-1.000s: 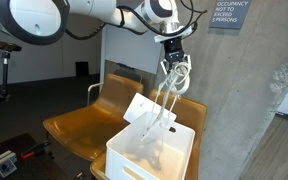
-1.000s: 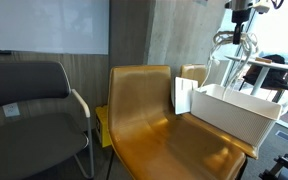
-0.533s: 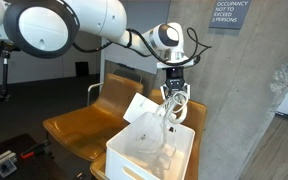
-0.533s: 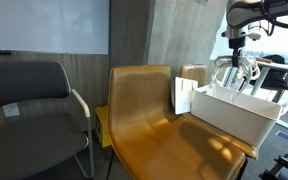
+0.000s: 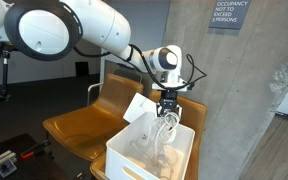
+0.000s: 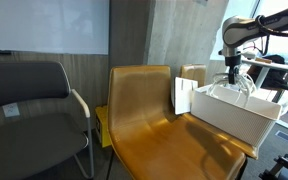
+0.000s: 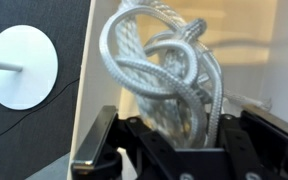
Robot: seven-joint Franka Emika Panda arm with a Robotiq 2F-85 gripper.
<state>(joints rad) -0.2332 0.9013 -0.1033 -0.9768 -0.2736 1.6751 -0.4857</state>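
Note:
My gripper is above the pale inside of the box and will lower the rope a little farther into it and let go, since the loops of the rope already hang there.
My gripper point(image 5: 168, 111) is shut on a loose bundle of white rope point(image 5: 162, 136) and hangs just above the open white box point(image 5: 130, 160), with the rope hanging down inside it. In an exterior view the gripper point(image 6: 231, 79) sits low over the box point(image 6: 234, 117) and the rope loops point(image 6: 241, 89) reach the rim. In the wrist view the coiled rope point(image 7: 162, 58) fills the space between the black fingers point(image 7: 112, 140), and the gripper point(image 7: 179, 132) holds it over the pale inside of the box.
The box stands on a tan leather chair point(image 5: 76, 124), also seen in an exterior view point(image 6: 149, 110). A white card point(image 5: 140, 107) leans at the box's end. A grey chair point(image 6: 34, 100) stands beside it. A concrete pillar point(image 5: 234, 90) rises close behind.
The gripper has come down from well above the box to just over its rim, carrying the rope, which now bunches inside the box.

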